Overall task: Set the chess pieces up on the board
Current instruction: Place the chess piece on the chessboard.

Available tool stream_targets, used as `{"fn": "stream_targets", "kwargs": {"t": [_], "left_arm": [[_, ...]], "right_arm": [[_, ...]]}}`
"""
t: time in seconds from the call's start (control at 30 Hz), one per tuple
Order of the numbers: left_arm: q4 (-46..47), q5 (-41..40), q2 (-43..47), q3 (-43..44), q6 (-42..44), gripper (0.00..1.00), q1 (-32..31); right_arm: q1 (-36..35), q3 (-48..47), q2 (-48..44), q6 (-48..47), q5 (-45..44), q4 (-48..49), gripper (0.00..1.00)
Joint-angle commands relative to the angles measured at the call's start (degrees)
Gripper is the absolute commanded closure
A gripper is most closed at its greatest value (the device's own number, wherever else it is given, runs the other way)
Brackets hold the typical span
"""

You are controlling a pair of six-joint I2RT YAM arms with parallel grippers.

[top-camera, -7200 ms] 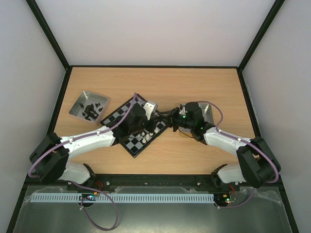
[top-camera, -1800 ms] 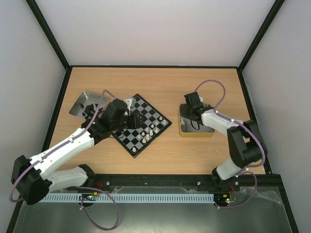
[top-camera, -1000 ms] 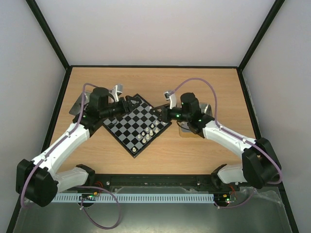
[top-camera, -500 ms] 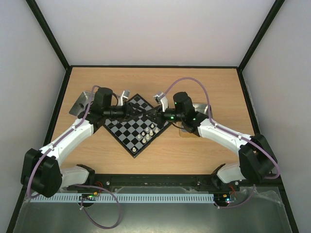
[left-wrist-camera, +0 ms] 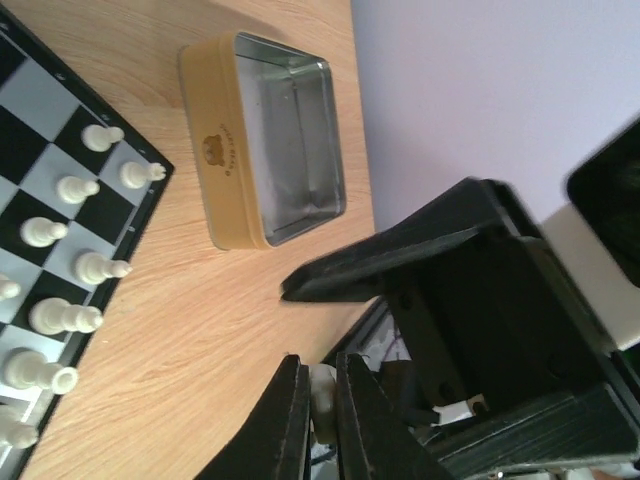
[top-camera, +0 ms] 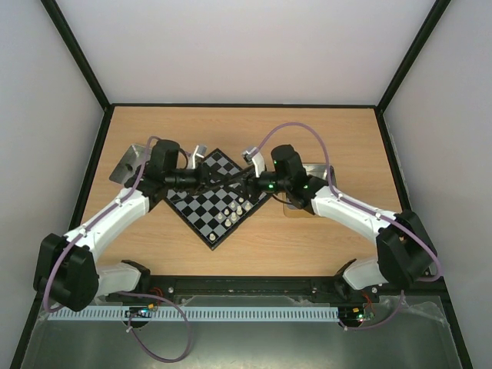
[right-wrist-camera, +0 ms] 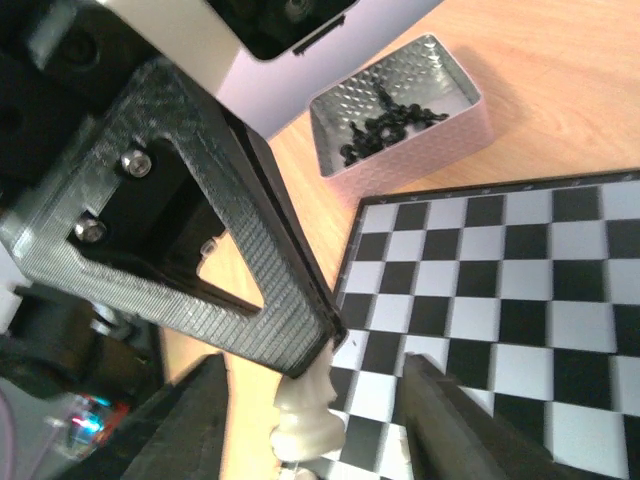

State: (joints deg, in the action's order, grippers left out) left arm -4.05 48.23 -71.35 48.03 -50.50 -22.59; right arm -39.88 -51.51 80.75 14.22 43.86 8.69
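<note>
My left gripper needs to move back toward my base and down onto the empty square (top-camera: 218,232) between the near corner piece and the rest of the row of white pieces. That edge of the board is missing a piece there.
The board (top-camera: 219,201) lies cornerwise between the arms, with several white chess pieces (top-camera: 235,211) along its near right edge. Both grippers meet above its far corner. My left gripper (left-wrist-camera: 320,375) is shut on a cream chess piece (left-wrist-camera: 323,400). In the right wrist view that piece (right-wrist-camera: 312,412) hangs from the left gripper's ribbed finger (right-wrist-camera: 230,260). My right gripper (right-wrist-camera: 315,368) stands open around it, fingers apart from the piece on both sides. In the top view the left gripper (top-camera: 216,177) and right gripper (top-camera: 240,178) nearly touch.
A yellow tin tray (left-wrist-camera: 222,150) sits right of the board with no pieces showing inside. A pink metal tray (right-wrist-camera: 455,125) holding several black pieces lies left of the board. Black frame posts and white walls surround the wooden table (top-camera: 254,131).
Over the last second both arms came together over the board's far corner. The left gripper closed on the cream piece and the right gripper opened off it.
</note>
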Motion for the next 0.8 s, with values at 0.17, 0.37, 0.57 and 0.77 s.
{"fn": "stream_targets", "kwargs": {"t": [0.17,0.37,0.57,0.77], "left_arm": [[-14.2,-20.1,5.36,-1.22,13.57,0.98,-1.43],[-19.29,-43.35,8.11,-2.2,15.56,0.98,-12.46],[-18.02,-55.62,8.33,-7.26,11.07,0.98,-24.0],[-19.28,-62.26,4.05,-8.22,9.49,0.98,-32.96]], "right_arm": [[-0.34,3.29,-6.63,2.65,-13.23,-1.04,0.32],[-0.29,6.24,-11.93,8.64,-39.1,-1.26,0.32],[-0.26,8.79,-14.37,13.86,-52.87,-0.85,0.31],[-0.24,9.45,-13.2,16.08,-53.35,-1.27,0.3]]}}
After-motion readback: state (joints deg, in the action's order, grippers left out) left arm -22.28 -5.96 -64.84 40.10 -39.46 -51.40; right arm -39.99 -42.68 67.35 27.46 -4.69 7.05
